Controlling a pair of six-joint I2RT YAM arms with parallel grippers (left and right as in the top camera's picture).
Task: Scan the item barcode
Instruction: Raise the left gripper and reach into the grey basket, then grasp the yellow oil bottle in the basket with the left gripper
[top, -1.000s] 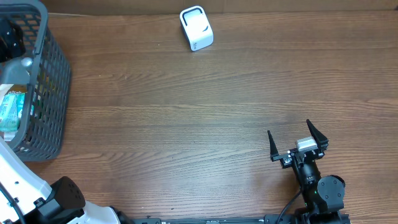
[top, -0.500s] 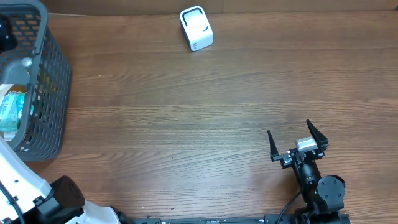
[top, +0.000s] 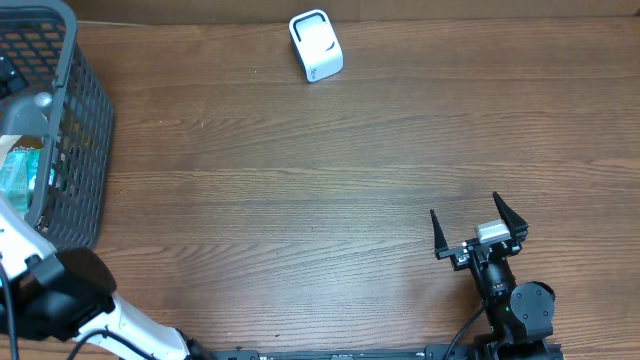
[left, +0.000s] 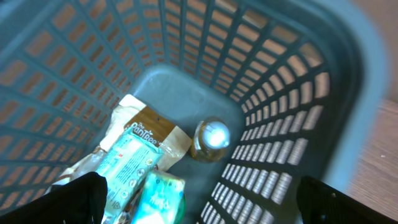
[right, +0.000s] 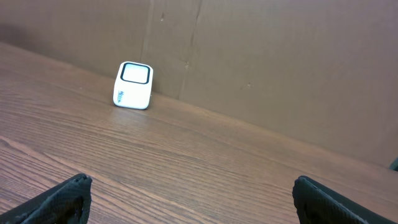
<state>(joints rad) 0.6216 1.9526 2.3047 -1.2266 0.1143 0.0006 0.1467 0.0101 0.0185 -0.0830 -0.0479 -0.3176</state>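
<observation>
My left gripper should next lower its open fingers into the basket (left: 280, 93) around the bottle top and close, because the round shiny bottle top (left: 213, 135) is uncovered below my left gripper.
My left gripper (left: 199, 214) hangs open over the grey plastic basket (left: 280, 93), looking down into it with nothing between its fingers. On the basket floor lie a teal packet (left: 165, 199), a pale green and white packet (left: 124, 158), a brown and white packet (left: 155, 127) and a round shiny bottle top (left: 210, 138). The white barcode scanner (top: 315, 45) stands at the far edge of the table, also in the right wrist view as the scanner (right: 132, 85). Low over bare wood at the near right, my right gripper (top: 478, 232) is open and empty.
The basket (top: 85, 150) fills the table's left end, and a teal packet (top: 18, 175) shows through its mesh. The left arm's white link and black joint (top: 60, 290) cross the near left corner. A brown board wall (right: 280, 62) rises behind the scanner.
The left arm has swung: its black joint moved up and left in the overhead view, and the dark gripper part at the top left still shows at the frame's edge. The right arm is still.
</observation>
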